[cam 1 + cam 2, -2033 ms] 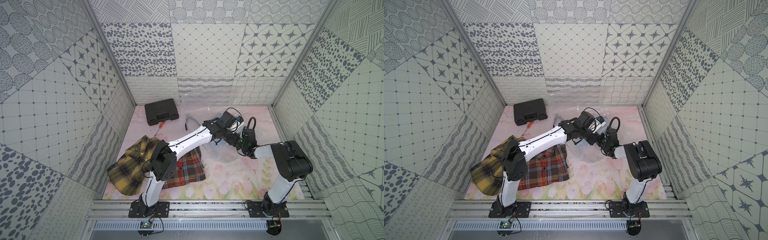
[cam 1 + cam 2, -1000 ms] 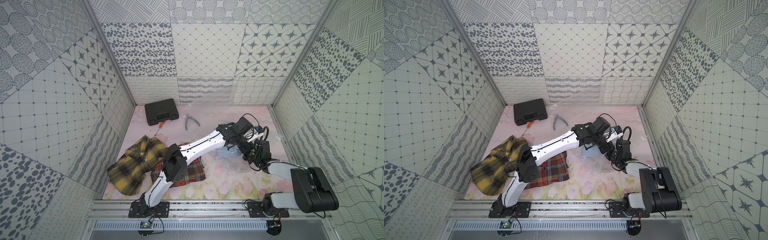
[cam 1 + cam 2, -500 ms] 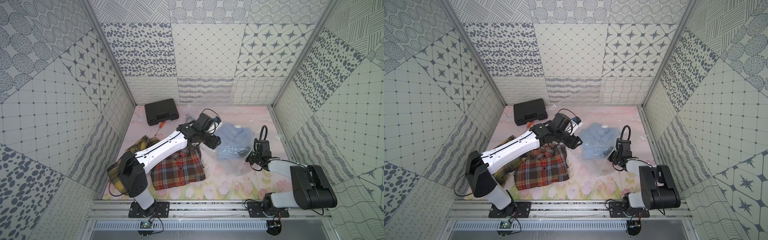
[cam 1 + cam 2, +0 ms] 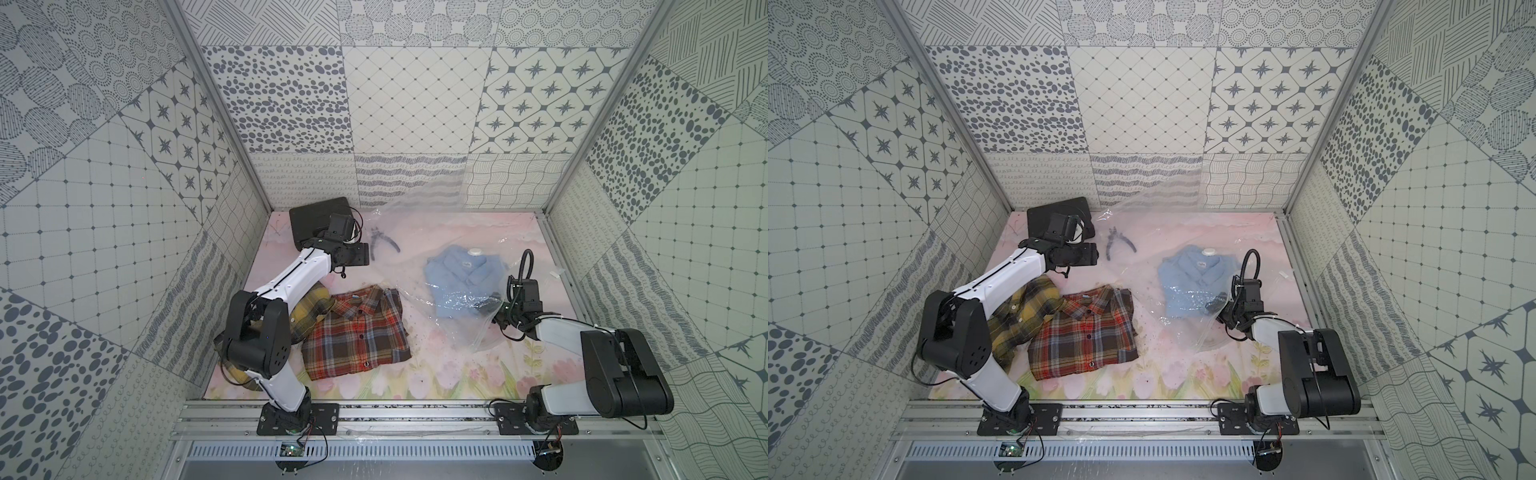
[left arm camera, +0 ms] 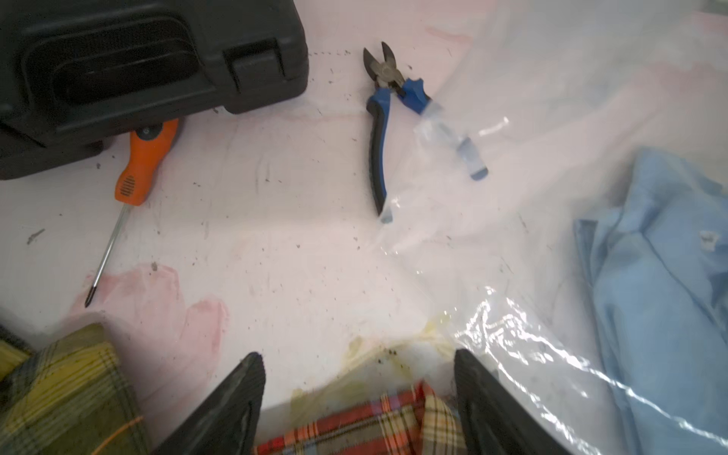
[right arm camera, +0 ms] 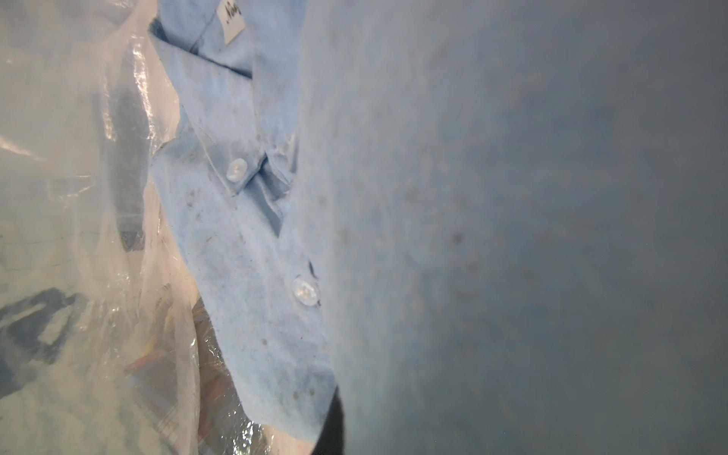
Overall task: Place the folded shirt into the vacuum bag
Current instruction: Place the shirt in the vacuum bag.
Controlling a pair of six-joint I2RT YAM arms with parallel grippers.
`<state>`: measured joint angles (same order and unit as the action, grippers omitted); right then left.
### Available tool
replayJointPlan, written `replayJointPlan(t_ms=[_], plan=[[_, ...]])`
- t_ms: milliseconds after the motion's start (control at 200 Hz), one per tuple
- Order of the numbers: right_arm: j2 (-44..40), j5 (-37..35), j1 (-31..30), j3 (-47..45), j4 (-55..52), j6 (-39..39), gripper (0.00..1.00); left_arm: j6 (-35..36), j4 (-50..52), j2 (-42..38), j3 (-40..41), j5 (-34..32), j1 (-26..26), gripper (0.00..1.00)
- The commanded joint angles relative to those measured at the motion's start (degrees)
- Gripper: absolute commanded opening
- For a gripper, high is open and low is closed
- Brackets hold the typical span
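Observation:
The right gripper moves slightly toward the red plaid shirt next and releases the blue shirt. The folded shirt's near corner (image 4: 480, 312) already lies bagged beside my fingers.
The folded shirt (image 4: 457, 278) is light blue and lies inside the clear vacuum bag (image 4: 469, 332) at the right of the mat, its collar against the white valve cap (image 4: 475, 251). My right gripper (image 4: 492, 309) is shut on the blue shirt at the shirt's near right corner. In the right wrist view the shirt (image 6: 244, 236) fills most of the picture and only one dark fingertip (image 6: 335, 425) shows. My left gripper (image 5: 358, 366) hangs open and holds nothing. It is at the back left, above the mat and well clear of the bag (image 5: 512, 335).
A red plaid shirt (image 4: 357, 332) and a yellow plaid shirt (image 4: 309, 309) lie at the front left under the left arm. A black case (image 4: 318, 220), blue-handled pliers (image 4: 384, 241) and an orange screwdriver (image 5: 134, 173) sit at the back left. Patterned walls close three sides.
My left arm has pulled back out of the bag to the back left and its jaws have opened, leaving the blue shirt inside. The right gripper has stayed shut at the bag.

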<state>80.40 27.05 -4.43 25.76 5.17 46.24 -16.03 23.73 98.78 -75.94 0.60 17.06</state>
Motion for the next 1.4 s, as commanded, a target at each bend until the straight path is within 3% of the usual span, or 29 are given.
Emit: replayJointPlan(t_ms=[0,235,445,600,695,830,965,1165,1286,1396], plan=[[-2.2,1.3,-0.3,-0.5,-2.8,-1.7,0.00,0.8,-9.8,9.5,-8.2,2.8,-2.7,0.75],[-6.6,-1.1,-1.8,-2.6,-6.9,-1.3,0.00,1.2,-0.2,30.5,-35.7,6.7,-3.4,0.68],[-9.7,-2.4,-7.8,-4.7,-8.2,0.1,0.00,0.7,13.1,47.5,-62.5,9.0,-2.7,0.65],[-10.2,-3.3,-9.4,-4.5,-6.5,1.5,0.00,2.0,16.6,53.7,-71.4,11.0,-0.9,0.66],[-8.6,-3.4,-9.5,-3.4,-5.0,2.5,0.00,2.0,20.4,55.3,-74.1,8.7,-0.6,0.67],[-6.9,-4.6,-9.4,-2.9,-2.9,3.6,0.00,3.5,22.9,49.1,-68.7,2.7,0.3,0.71],[-4.9,-4.6,-9.2,-2.6,0.3,4.7,0.00,4.9,17.1,35.9,-51.5,-2.5,1.7,0.74],[-0.8,-1.4,-6.2,0.7,2.6,4.1,0.00,4.4,9.0,17.7,-28.6,-4.5,4.9,0.76],[-0.2,-0.5,-2.9,1.9,2.6,5.1,0.15,4.8,6.0,8.5,-19.5,-1.2,10.2,0.76],[-1.8,-1.9,-0.8,1.5,4.6,8.9,0.33,6.0,7.2,4.4,-17.1,1.9,17.7,0.76]])
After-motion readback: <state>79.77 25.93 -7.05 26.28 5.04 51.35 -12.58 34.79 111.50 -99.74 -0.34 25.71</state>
